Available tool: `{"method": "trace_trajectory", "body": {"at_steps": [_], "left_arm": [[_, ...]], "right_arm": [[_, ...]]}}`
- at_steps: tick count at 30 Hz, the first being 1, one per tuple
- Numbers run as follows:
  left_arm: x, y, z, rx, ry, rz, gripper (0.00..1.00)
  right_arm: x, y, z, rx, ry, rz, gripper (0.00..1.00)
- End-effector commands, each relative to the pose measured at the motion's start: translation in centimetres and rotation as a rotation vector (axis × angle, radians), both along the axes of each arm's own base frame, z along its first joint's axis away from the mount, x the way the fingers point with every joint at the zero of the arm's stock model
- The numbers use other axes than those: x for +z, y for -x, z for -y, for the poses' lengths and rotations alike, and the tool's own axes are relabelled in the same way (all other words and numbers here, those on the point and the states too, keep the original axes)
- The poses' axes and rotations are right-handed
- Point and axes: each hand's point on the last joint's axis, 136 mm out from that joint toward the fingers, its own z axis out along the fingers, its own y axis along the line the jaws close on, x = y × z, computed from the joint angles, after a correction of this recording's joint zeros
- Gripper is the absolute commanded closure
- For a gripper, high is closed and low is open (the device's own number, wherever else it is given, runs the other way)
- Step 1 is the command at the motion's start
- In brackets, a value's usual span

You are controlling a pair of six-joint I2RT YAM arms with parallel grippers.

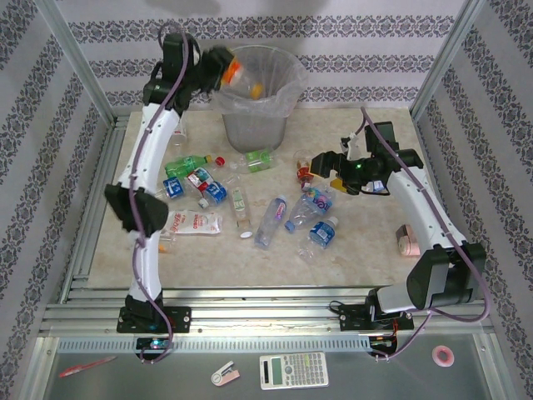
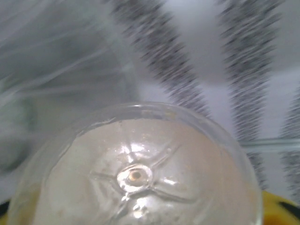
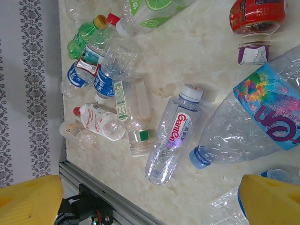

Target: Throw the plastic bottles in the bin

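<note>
I will next pull my right gripper back and lower it onto the blue label of the white-capped bottle (image 1: pixel 322 234), because that bottle is below and closer to my base.
My left gripper (image 1: pixel 226 70) is raised at the left rim of the grey bin (image 1: pixel 254 125), its fingers on either side of a clear plastic bottle (image 1: pixel 243 77) that hangs over the bin's opening. That bottle's base (image 2: pixel 136 176) is right in front of the left wrist camera, with a yellow fingertip (image 2: pixel 279 208) at the lower corner. Several plastic bottles lie on the table: a green one (image 1: pixel 185 162), a lime-labelled one (image 1: pixel 260 158), a red-labelled one (image 3: pixel 257 14) and a clear one (image 3: pixel 171 133). My right gripper (image 1: pixel 322 169) hovers open above them, its yellow fingers (image 3: pixel 28 201) wide apart.
A pink object (image 1: pixel 406 240) lies by the right arm on the table. The metal rail (image 3: pixel 108 199) marks the table's left edge. On the shelf below are a calculator (image 1: pixel 293 370), a tape roll (image 1: pixel 443 356) and a pen (image 1: pixel 87 367). Frame posts stand at the corners.
</note>
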Motion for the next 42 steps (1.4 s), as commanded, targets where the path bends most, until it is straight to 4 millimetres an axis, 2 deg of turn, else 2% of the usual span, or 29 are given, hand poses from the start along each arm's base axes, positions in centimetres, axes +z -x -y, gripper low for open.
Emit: {"method": "trace_trajectory", "body": {"at_steps": [1, 2, 4, 8, 12, 14, 16, 19, 24, 28, 31, 34, 37, 42], "left_arm": [[0.9, -2.5, 0.2, 0.063, 0.175, 0.016, 0.00], [-0.5, -3.4, 0.1, 0.066, 0.205, -0.018, 0.00], [-2.0, -3.6, 0.1, 0.059, 0.193, -0.061, 0.00], [-0.1, -1.2, -2.1, 0.068, 0.077, -0.041, 0.00], [3.5, 3.4, -4.8, 0.089, -0.082, 0.002, 0.00], [4.3, 6.3, -5.9, 0.095, -0.192, -0.002, 0.00], [4.2, 9.2, -6.8, 0.091, -0.305, -0.029, 0.00], [2.4, 13.6, -8.1, 0.053, -0.480, -0.110, 0.00], [-3.3, 20.7, -9.5, -0.074, -0.707, -0.270, 0.00], [-7.1, 25.1, -8.9, -0.127, -0.680, -0.220, 0.00], [-9.5, 28.3, -8.1, -0.142, -0.593, -0.182, 0.00], [-11.6, 30.7, -7.4, -0.167, -0.572, -0.182, 0.00], [-13.1, 32.2, -6.6, -0.201, -0.593, -0.175, 0.00], [-14.2, 33.3, -5.7, -0.240, -0.676, -0.155, 0.00]], "right_arm": [[0.4, 0.6, -0.1, 0.008, -0.023, 0.004, 0.03], [0.4, 0.7, -0.1, 0.011, -0.029, 0.007, 0.03], [0.5, 1.0, -0.2, 0.014, -0.034, 0.009, 0.03], [1.0, 1.5, -0.1, 0.010, -0.033, 0.024, 0.03], [0.8, 1.7, 0.0, 0.008, -0.026, 0.025, 0.02], [0.2, 2.0, 0.1, 0.008, -0.014, 0.010, 0.02], [-0.5, 2.3, 0.1, 0.010, -0.006, -0.009, 0.02], [-1.7, 3.1, 0.0, 0.027, 0.046, -0.040, 0.02], [-6.4, 5.7, 1.1, 0.032, 0.250, -0.190, 0.02], [-10.2, 7.9, 2.4, -0.008, 0.361, -0.300, 0.04], [-11.6, 8.9, 2.7, -0.048, 0.360, -0.336, 0.08], [-12.7, 9.8, 2.6, -0.069, 0.349, -0.369, 0.11], [-14.2, 10.3, 1.9, -0.074, 0.345, -0.398, 0.11], [-17.1, 9.3, 1.0, -0.148, 0.312, -0.442, 0.09]]}}
